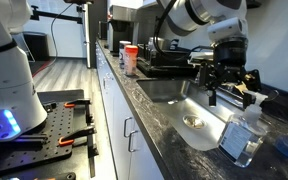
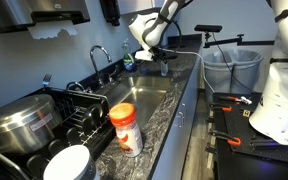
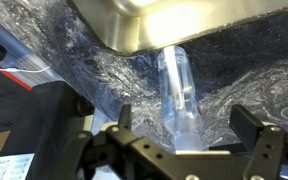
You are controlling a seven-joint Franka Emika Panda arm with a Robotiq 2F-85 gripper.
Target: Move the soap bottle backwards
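Observation:
The robot's open gripper will next move down around the soap bottle's upper body (image 1: 245, 129) (image 3: 185, 118) and close, since the bottle is still below it, in line with the gap between its two fingers.
The soap bottle (image 1: 242, 137) is a clear pump bottle with a white pump head. It stands on the dark marbled counter (image 1: 174, 140) at the near corner of the sink (image 1: 176, 90). In the wrist view the bottle (image 3: 178, 95) lies between my two fingers and just beyond them, with nothing gripped. My gripper (image 1: 229, 88) is open and hovers above the bottle, slightly behind it. In an exterior view the gripper (image 2: 164, 63) is at the far end of the counter, and the bottle is on the counter just below it.
An orange-and-white container (image 1: 130, 58) (image 2: 126, 126) stands on the counter past the sink. A faucet (image 2: 99, 56) and a dish rack with a pot (image 2: 29, 122) line the wall side. A black dish rack (image 1: 169, 62) sits behind the sink.

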